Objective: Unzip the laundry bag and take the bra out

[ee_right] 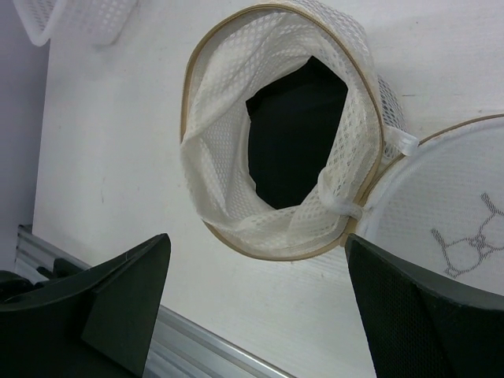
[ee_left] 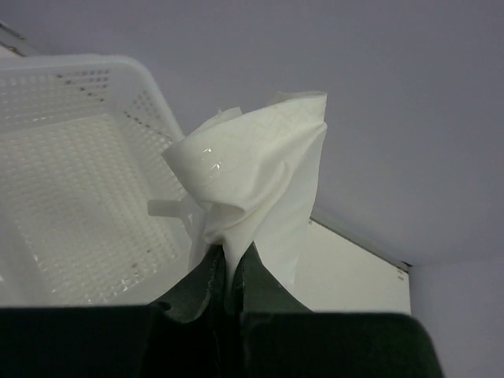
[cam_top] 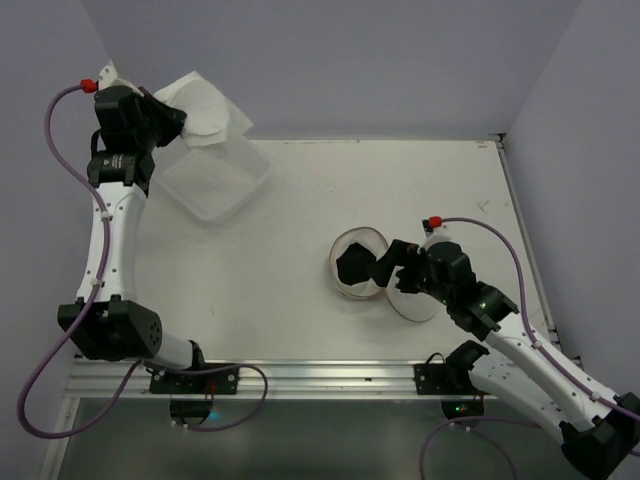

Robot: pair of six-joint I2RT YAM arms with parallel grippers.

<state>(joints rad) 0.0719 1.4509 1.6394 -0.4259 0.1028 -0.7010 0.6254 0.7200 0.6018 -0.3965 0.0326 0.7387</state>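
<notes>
I will next move the bra (ee_left: 252,173) in my left gripper down and left in the wrist view and let it go inside the tub, because the tub's bottom is there.
The laundry bag (cam_top: 345,288) lies open on the table right of centre, a cream mesh drum (ee_right: 220,157) with a dark inside; I cannot tell what is in it. Its unzipped flat lid (ee_right: 457,228) with the bra pictogram lies beside it (cam_top: 418,303). My right gripper (cam_top: 390,275) is open and empty, its jaws wide apart just short of the bag's near rim (ee_right: 256,252). My left gripper (cam_top: 170,120) is at the far left, shut on a smooth white bra (ee_left: 252,173), which it holds up in the air (cam_top: 205,110).
A clear perforated plastic tub (cam_top: 215,180) stands at the back left, below and beside the held bra, and shows in the left wrist view (ee_left: 71,181). A metal rail (cam_top: 330,375) runs along the near table edge. Walls close the back and the sides.
</notes>
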